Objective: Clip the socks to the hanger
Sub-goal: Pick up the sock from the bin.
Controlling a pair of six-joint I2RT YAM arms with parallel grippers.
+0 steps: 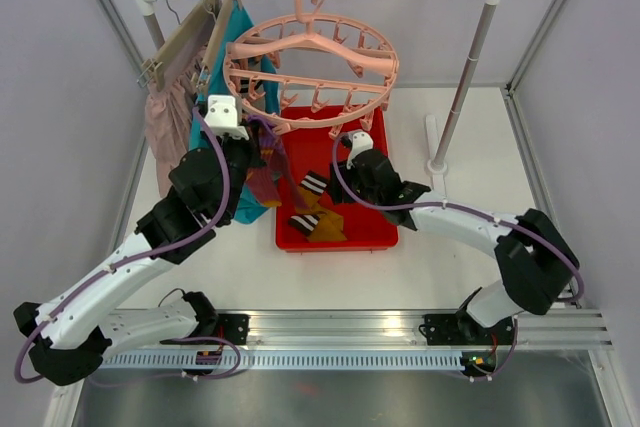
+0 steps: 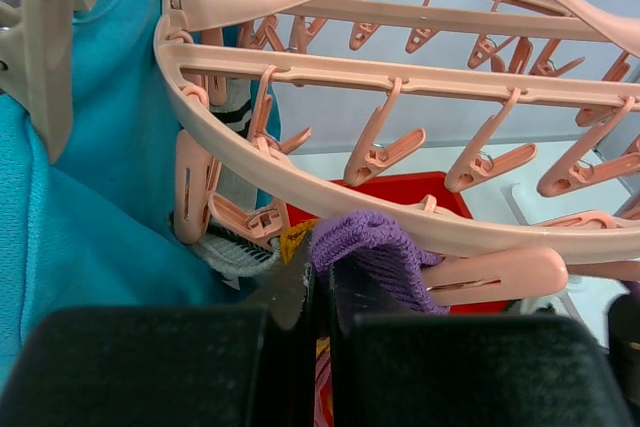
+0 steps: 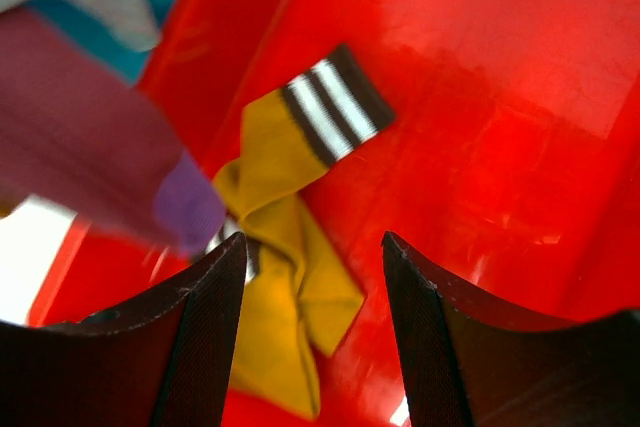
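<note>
The far striped cuff's corner, which lies free on the tray, is next, so my right gripper should lower and shift left in the top view onto it.
The salmon-pink ring hanger [image 1: 312, 65] hangs from the rail by its hook. My left gripper [image 1: 256, 143] is up at the ring's near left rim, shut on a purple sock [image 2: 372, 245] whose cuff touches the rim [image 2: 300, 190] beside a clip [image 2: 495, 274]. The rest of that sock hangs down [image 1: 268, 175]. A grey striped sock [image 2: 232, 249] is held in a clip to the left. My right gripper [image 3: 312, 242] is open and empty above a mustard sock [image 3: 285, 287] with a black-and-white striped cuff [image 3: 335, 105]. That sock lies in the tray [image 1: 318, 219].
The red tray [image 1: 372, 232] sits under the hanger. A teal garment [image 2: 90, 177] and a pale pink garment [image 1: 166, 127] hang on slim hangers at the rail's left end. The rack's right post [image 1: 468, 77] stands to the right of the tray.
</note>
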